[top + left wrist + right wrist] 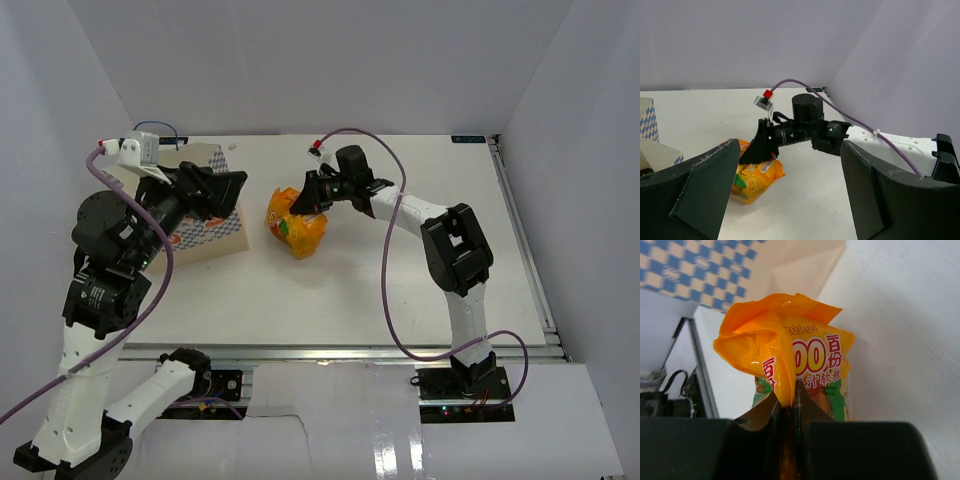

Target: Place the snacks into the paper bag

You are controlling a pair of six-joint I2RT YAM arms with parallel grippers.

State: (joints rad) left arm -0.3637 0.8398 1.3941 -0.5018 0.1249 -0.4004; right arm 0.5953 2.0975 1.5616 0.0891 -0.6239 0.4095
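Note:
The right gripper lifts first next, then moves across to get over the paper bag's open top [191, 216].
My right gripper [312, 200] is shut on the crumpled top edge of the orange pouch [297, 228], which hangs from it with its lower end at the table. The right wrist view shows the pouch [800, 355] pinched between my fingers [807, 412]. The paper bag [208, 228] stands to the left of the pouch, blue-checked with a tan inside [800, 265]. My left gripper [218, 190] is open and empty, held over the bag's right side. The left wrist view shows the pouch [752, 177] and the right gripper [762, 152]. The other snacks are out of view.
White walls enclose the table on the left, back and right. A metal rail [525, 240] runs along the table's right edge. A purple cable [385, 290] loops from the right arm over the table. The bag's blue-checked corner [647, 125] sits at the left edge of the left wrist view.

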